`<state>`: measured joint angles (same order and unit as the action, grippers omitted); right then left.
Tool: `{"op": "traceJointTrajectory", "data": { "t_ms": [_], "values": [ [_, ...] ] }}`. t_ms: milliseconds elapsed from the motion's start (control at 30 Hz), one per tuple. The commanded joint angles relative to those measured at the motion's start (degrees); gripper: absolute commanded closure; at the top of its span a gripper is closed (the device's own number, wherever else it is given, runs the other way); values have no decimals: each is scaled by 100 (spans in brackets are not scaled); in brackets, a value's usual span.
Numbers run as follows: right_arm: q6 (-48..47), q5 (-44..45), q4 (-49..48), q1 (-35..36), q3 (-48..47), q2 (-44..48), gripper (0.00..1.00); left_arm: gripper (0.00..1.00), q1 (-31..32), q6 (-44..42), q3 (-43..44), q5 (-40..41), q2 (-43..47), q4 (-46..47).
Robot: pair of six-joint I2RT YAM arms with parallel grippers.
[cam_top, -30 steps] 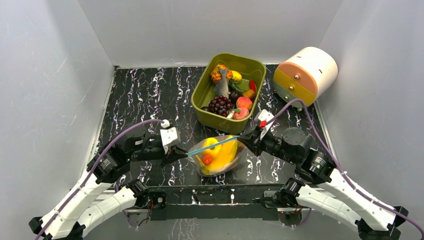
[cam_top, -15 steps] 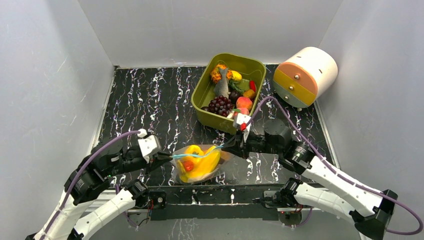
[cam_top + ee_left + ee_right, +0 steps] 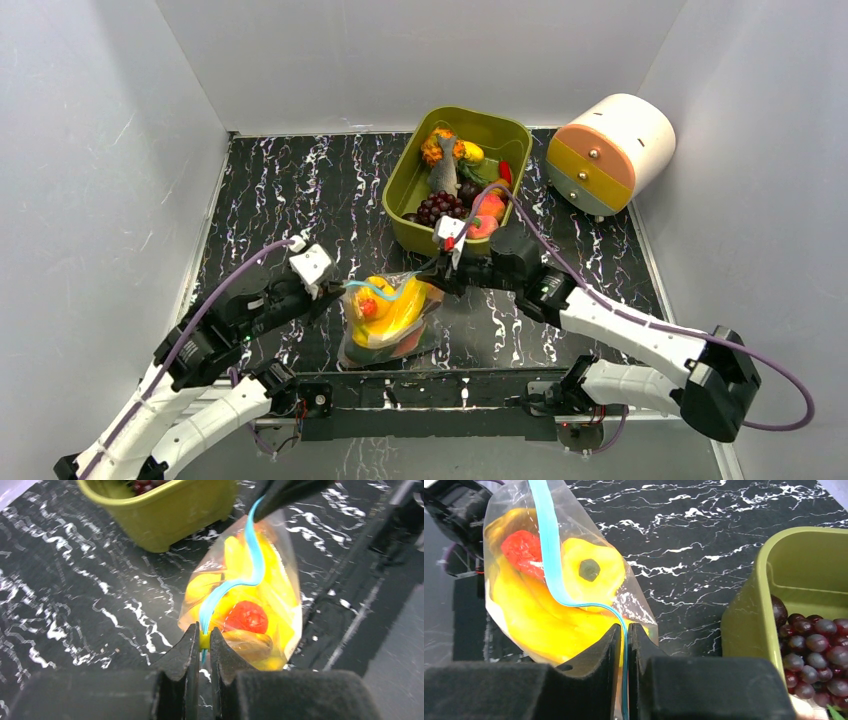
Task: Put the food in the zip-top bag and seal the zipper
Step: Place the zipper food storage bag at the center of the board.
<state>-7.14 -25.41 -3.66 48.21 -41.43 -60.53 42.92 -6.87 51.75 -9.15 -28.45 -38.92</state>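
The hanging bag's slider end needs to go outward and down onto the bare tabletop next. My left gripper will carry it there and then let go of it.
The clear zip-top bag (image 3: 385, 320) hangs between my two grippers near the table's front edge, holding yellow and red toy food (image 3: 380, 310). Its teal-blue zipper (image 3: 385, 292) sags in a curve along the top. My left gripper (image 3: 338, 297) is shut on the zipper's left end, on a small yellow slider (image 3: 204, 640). My right gripper (image 3: 432, 277) is shut on the zipper's right end (image 3: 624, 635). The bag shows in the left wrist view (image 3: 280, 595) and the right wrist view (image 3: 519, 605), with a yellow pepper-like piece (image 3: 591, 570) and a red piece (image 3: 524, 550) inside.
An olive-green tub (image 3: 412, 180) behind the bag holds grapes (image 3: 440, 208), peaches and other toy foods. A white cylinder with orange and yellow drawers (image 3: 610, 150) lies at the back right. Grey walls stand on three sides.
Both grippers have carried the bag leftward. The right arm has stretched far across to the left, and the zipper, taut before, now sags between the grippers.
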Motion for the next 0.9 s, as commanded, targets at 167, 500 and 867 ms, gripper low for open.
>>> {"op": "traceJointTrajectory", "data": {
  "t_ms": [167, 500, 867],
  "values": [
    [-91, 1053, -1252, -9, -275, -347, 59, 100, -11, -22, -305, 2253, -249, 872],
    [353, 1358, -908, -5, -93, 707, 2, 100, -14, -418, -511, 3534, -320, 788],
    [141, 1792, -194, -5, -175, 1650, 2, 100, -16, -438, -712, 4447, -681, 786]
  ]
}}
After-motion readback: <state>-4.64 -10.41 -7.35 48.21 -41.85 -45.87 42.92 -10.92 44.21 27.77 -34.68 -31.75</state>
